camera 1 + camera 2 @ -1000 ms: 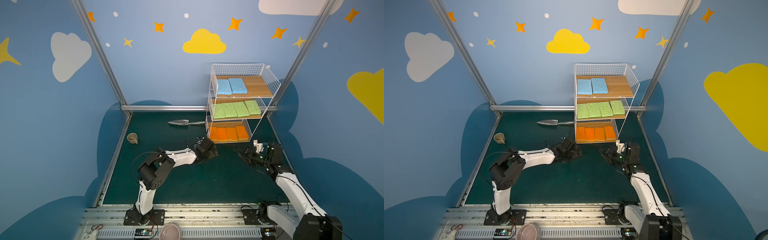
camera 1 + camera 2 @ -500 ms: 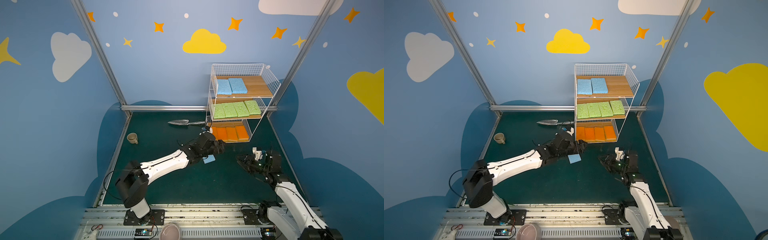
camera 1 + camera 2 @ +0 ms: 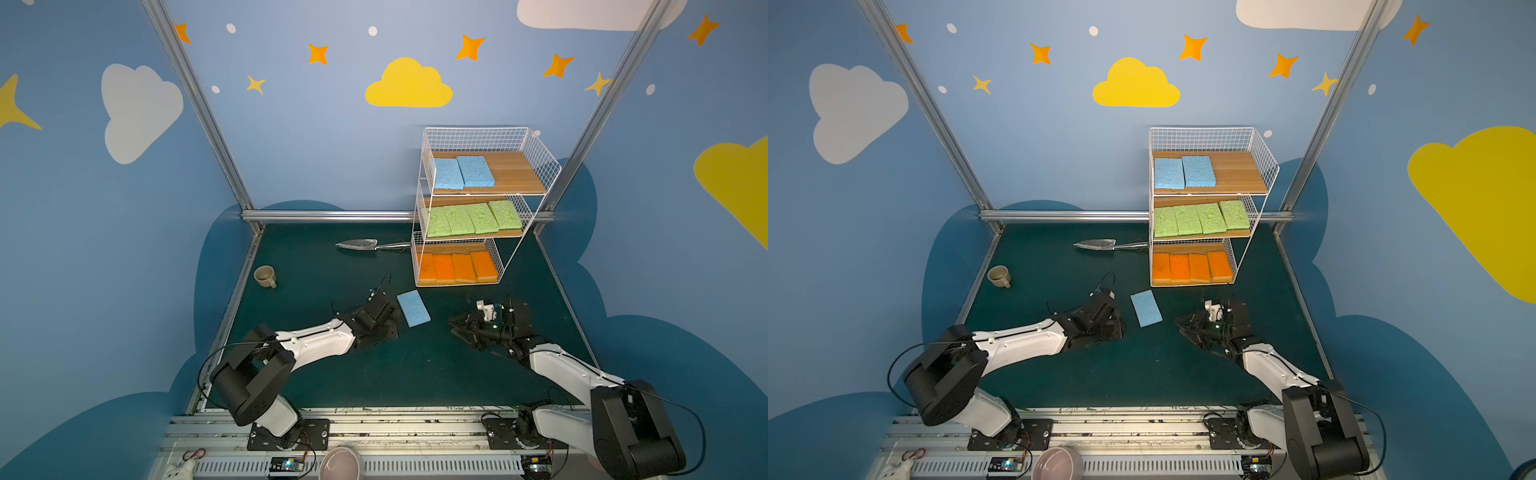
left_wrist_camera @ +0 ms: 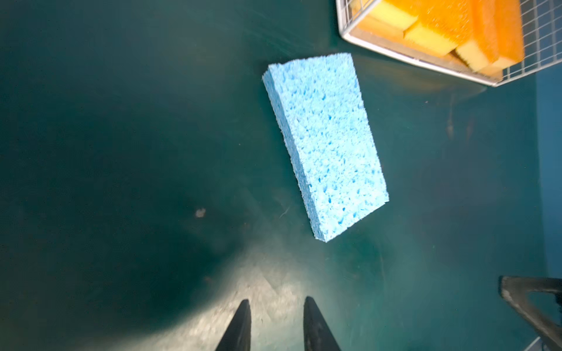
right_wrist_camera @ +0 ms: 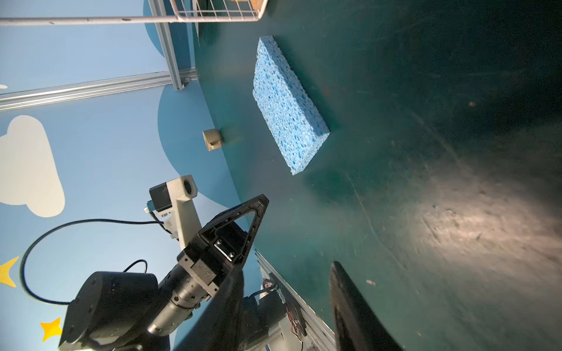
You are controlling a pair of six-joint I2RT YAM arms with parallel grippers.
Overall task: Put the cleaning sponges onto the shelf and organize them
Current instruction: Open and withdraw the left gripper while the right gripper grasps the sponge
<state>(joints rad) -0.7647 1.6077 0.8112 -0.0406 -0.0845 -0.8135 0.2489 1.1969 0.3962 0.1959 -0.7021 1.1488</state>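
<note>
I should next move my right gripper down and across the mat onto the light blue sponge's near short end, which lies clear of the shelf [image 3: 540, 162].
One loose light blue sponge [image 3: 413, 308] [image 3: 1145, 308] lies flat on the dark green mat, just in front of the shelf [image 3: 540, 162] [image 3: 1264, 158]. My left gripper [image 3: 392, 328] [image 4: 275, 302] sits a little left of this sponge [image 4: 325, 142], open by a narrow gap with nothing in it. On the other side, my right gripper [image 3: 453, 326] [image 5: 287, 269] is open and empty, pointing at the sponge [image 5: 289, 103]. Two blue sponges [image 3: 463, 171] lie on the top tier. Several green ones [image 3: 473, 219] fill the middle tier and several orange ones [image 3: 457, 267] the bottom.
A metal trowel [image 3: 359, 244] lies left of the shelf's base. A beige cup [image 3: 264, 275] stands by the left edge of the mat. A pink bowl [image 3: 340, 463] sits at the front rail. Metal frame posts stand at the back corners.
My left gripper has pulled back from the shelf's foot, leaving the blue sponge on the mat, and its jaws have narrowed. My right gripper has moved forward and left, toward the sponge.
</note>
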